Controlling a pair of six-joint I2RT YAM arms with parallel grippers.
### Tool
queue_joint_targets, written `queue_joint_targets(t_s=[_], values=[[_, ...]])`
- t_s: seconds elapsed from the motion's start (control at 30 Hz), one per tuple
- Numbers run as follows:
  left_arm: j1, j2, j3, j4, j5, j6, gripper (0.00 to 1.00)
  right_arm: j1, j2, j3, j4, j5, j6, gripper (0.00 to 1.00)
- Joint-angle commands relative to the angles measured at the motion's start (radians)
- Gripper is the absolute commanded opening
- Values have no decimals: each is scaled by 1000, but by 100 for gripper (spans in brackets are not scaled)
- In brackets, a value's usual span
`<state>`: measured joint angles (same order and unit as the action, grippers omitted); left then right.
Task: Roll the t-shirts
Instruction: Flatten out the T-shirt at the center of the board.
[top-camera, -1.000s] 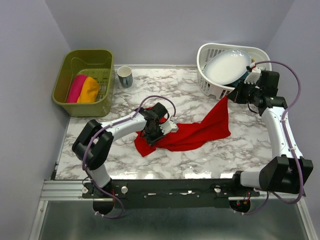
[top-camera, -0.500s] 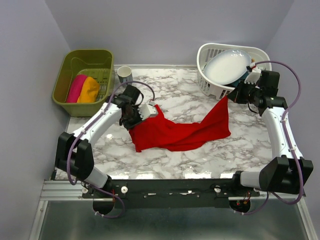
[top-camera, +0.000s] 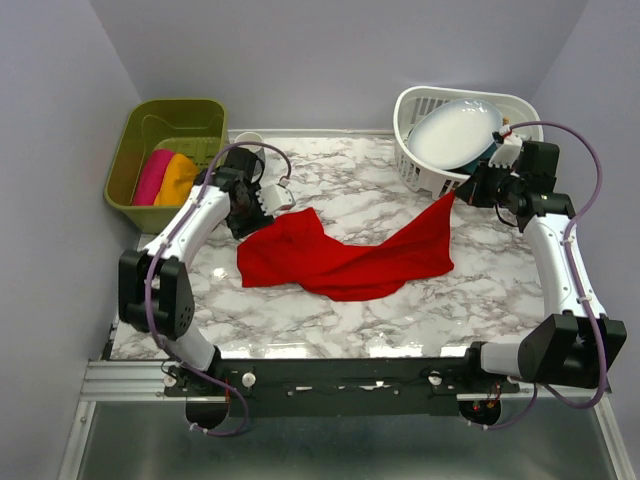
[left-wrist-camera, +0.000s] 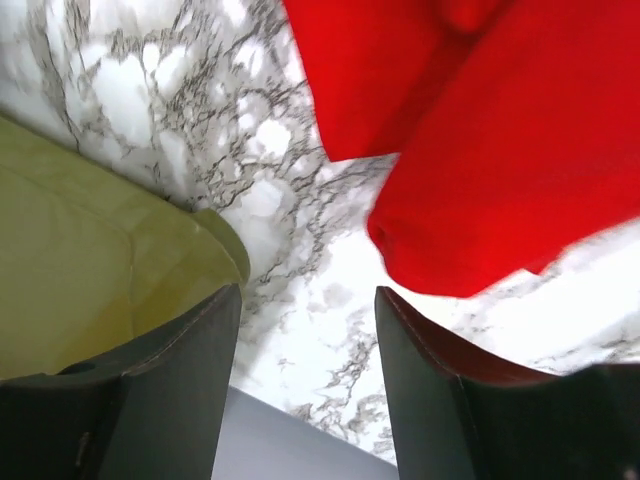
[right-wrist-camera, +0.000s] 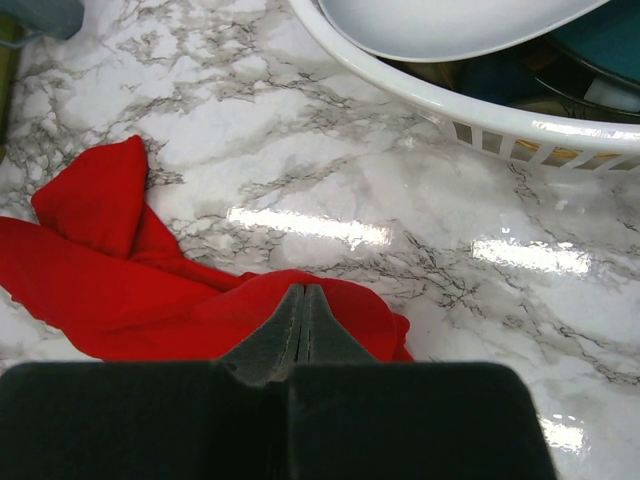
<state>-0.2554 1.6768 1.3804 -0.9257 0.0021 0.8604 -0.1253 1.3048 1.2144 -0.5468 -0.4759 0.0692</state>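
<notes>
My open left gripper moves back and down onto the shirt's near corner (top-camera: 244, 284) on the bin's side next, since bare marble lies between its fingers.
A large red t-shirt (top-camera: 340, 262) lies crumpled across the middle of the marble table. Its right corner is lifted off the table, and my right gripper (top-camera: 468, 190) is shut on it beside the basket. In the right wrist view the closed jaws (right-wrist-camera: 303, 290) press into the red cloth (right-wrist-camera: 100, 290). My left gripper (top-camera: 268, 197) hovers open just past the shirt's back-left edge, holding nothing. Bare marble shows between its fingers (left-wrist-camera: 308, 295), with the red cloth (left-wrist-camera: 500, 150) off to one side. Magenta (top-camera: 152, 175) and orange (top-camera: 178, 180) t-shirts lie rolled in the green bin.
The green bin (top-camera: 165, 115) stands at the back left, and its corner (left-wrist-camera: 100, 270) is close by the left fingers. A mug (top-camera: 248, 142) stands right behind the left gripper. A white basket (top-camera: 420, 175) holding a white plate (top-camera: 455, 130) sits at the back right.
My left gripper pulled the shirt's left end back and leftwards, then opened and let it go. The cloth now lies further left. The right arm has not moved.
</notes>
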Motion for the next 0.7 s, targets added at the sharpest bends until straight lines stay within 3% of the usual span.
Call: queue_joint_targets(t_s=[0.0, 0.1, 0.17, 0.67], values=[[-4, -193, -96, -146, 273, 149, 64, -4, -6, 19, 10, 19, -14, 1], [-4, -275, -228, -209, 302, 291, 55, -5, -4, 13, 8, 19, -16, 0], [-4, -295, -305, -223, 296, 342, 55, -4, 1, 11, 8, 20, -16, 0], [-4, -157, -363, -119, 378, 229, 61, -4, 14, 43, -8, 33, -22, 0]])
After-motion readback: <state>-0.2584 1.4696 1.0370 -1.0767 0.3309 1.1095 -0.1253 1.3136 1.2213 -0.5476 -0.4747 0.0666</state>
